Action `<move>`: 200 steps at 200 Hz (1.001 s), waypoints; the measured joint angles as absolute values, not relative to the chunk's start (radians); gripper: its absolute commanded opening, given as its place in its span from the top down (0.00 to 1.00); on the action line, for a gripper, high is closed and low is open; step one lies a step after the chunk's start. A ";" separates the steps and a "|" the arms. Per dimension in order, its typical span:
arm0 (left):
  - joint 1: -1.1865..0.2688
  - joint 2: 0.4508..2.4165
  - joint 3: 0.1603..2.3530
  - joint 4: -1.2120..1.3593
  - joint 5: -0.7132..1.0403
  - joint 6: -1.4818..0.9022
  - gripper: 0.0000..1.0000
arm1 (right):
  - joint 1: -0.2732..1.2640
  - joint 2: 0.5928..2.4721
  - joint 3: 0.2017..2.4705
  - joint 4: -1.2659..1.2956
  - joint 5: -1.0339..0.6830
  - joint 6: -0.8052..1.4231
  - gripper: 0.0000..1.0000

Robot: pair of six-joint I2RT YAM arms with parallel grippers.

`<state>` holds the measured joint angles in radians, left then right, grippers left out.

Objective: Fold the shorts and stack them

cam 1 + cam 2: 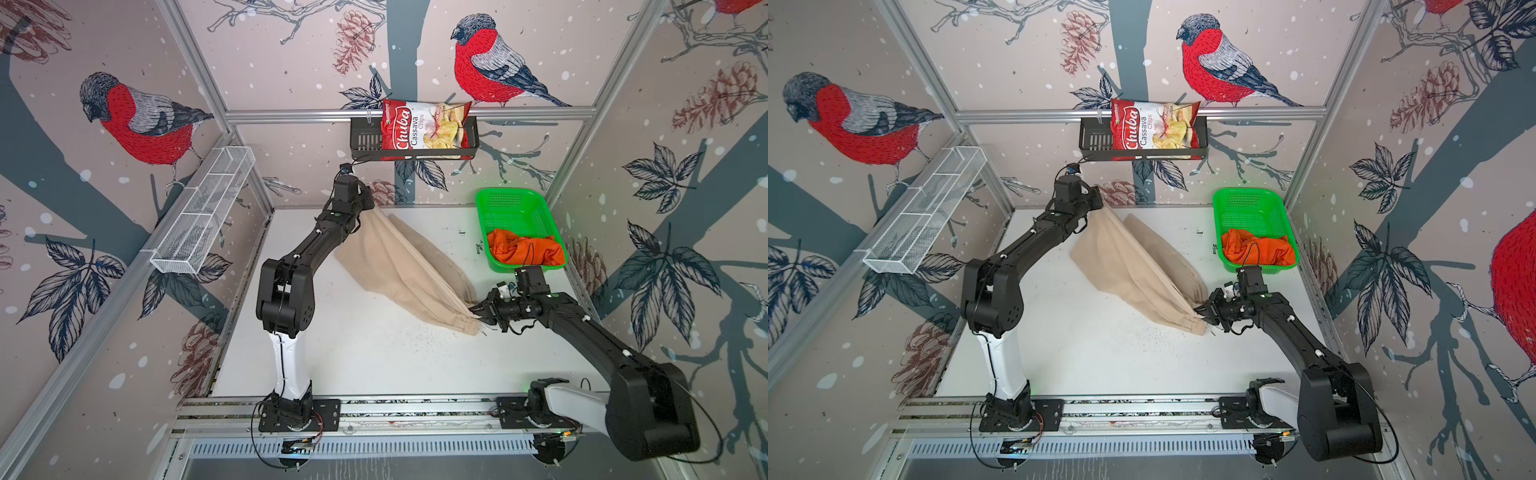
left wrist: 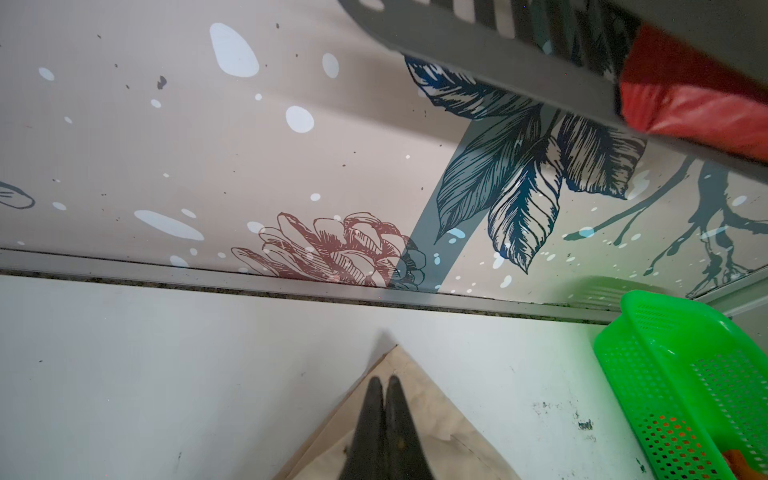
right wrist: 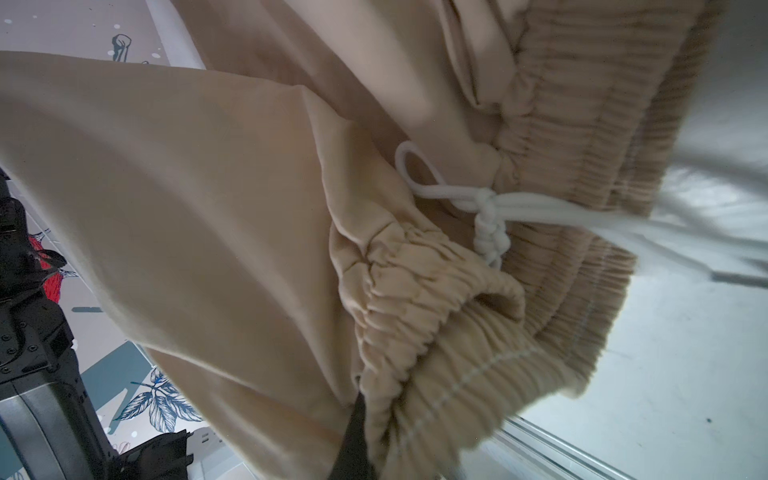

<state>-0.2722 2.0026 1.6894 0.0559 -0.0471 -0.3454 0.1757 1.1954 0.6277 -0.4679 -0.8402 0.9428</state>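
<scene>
My right gripper holds the end of the gathered waistband above the lower waistband folds on the tabletop. Next, it should lower toward those folds and release the waistband there.
The beige shorts hang stretched in a diagonal between my two grippers, their lower folds resting on the white table. At the back of the table my left gripper is shut on a corner of a leg. At the right front my right gripper is shut on the gathered waistband, with the white drawstring dangling close by. The orange shorts lie crumpled in the green basket.
The green basket stands at the table's back right, just behind my right wrist. A black wall basket with a red chips bag hangs above my left gripper. A white wire shelf is on the left wall. The arms' base rail runs along the front.
</scene>
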 measured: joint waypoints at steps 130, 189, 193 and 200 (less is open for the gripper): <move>-0.345 2.188 1.826 0.049 -0.160 -0.316 1.00 | 0.101 1.357 0.627 -0.368 -0.856 0.942 0.83; -0.376 2.297 1.890 0.030 -0.182 -0.342 0.86 | 0.039 1.381 0.614 -0.189 -0.839 1.028 0.59; -0.377 2.306 1.897 0.027 -0.181 -0.342 0.84 | 0.033 1.381 0.613 -0.179 -0.836 1.030 0.58; -0.379 2.321 1.912 0.020 -0.181 -0.347 0.79 | 0.023 1.381 0.611 -0.159 -0.828 1.050 0.57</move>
